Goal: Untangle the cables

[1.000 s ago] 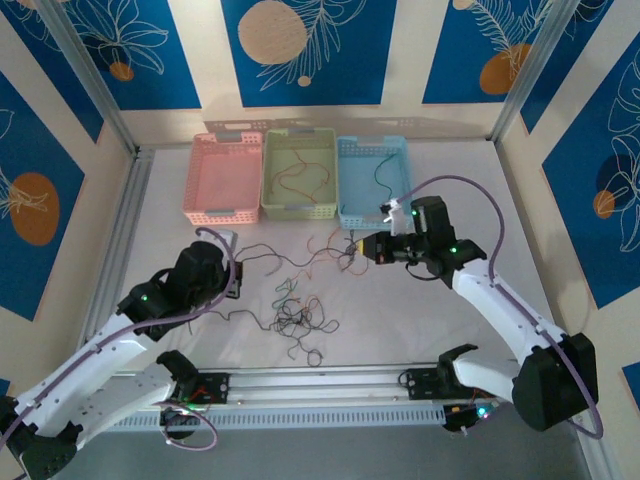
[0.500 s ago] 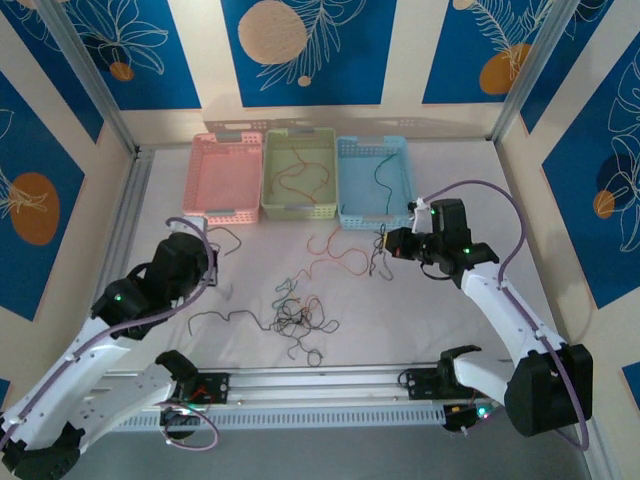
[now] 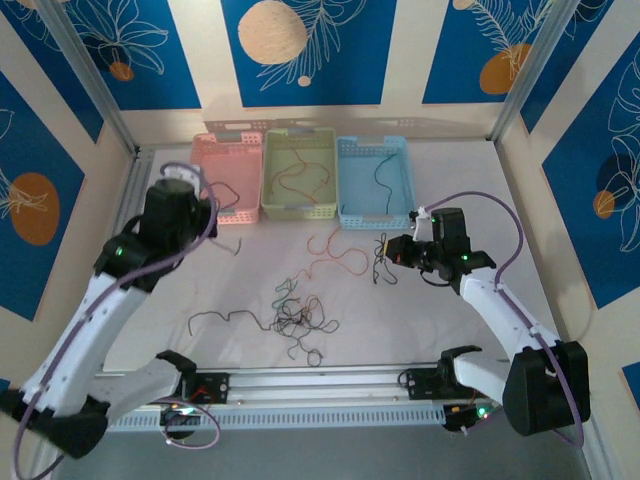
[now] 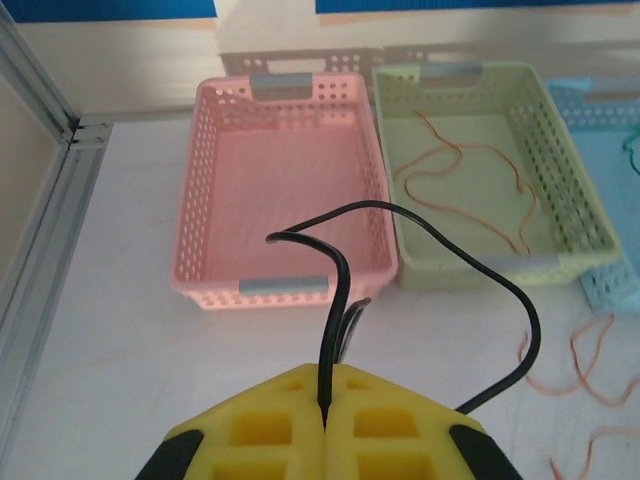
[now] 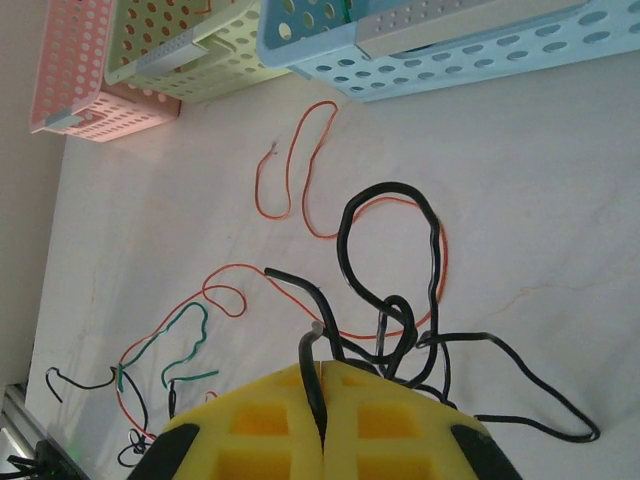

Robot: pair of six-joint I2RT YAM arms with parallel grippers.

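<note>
The left gripper moves outward over the pink basket [image 3: 225,180] [image 4: 285,200] and then down next and releases the cable, since that basket stands empty under the arching black cable.
My left gripper [image 3: 208,212] is raised in front of the pink basket [image 3: 225,180], shut on a black cable [image 4: 440,225] that arches up and trails down to the right [image 3: 232,238]. Its yellow pads [image 4: 270,420] pinch the cable's end. My right gripper [image 3: 392,250] is low over the table, shut on a curly black cable [image 5: 400,187] that loops over an orange-red cable [image 5: 262,195]. A tangle of black, orange and green cables [image 3: 298,318] lies at the table's centre front. A single dark strand [image 3: 215,320] lies to its left.
Three baskets stand in a row at the back: the pink one [image 4: 190,200], a green one [image 3: 298,175] with an orange cable [image 4: 450,165] inside, and a blue one [image 3: 373,180] with a green cable. An orange strand [image 5: 185,325] lies near the right gripper.
My left arm has risen and swung back-left toward the pink basket, carrying the black cable. My right gripper has drawn its black cable right, away from the orange one.
</note>
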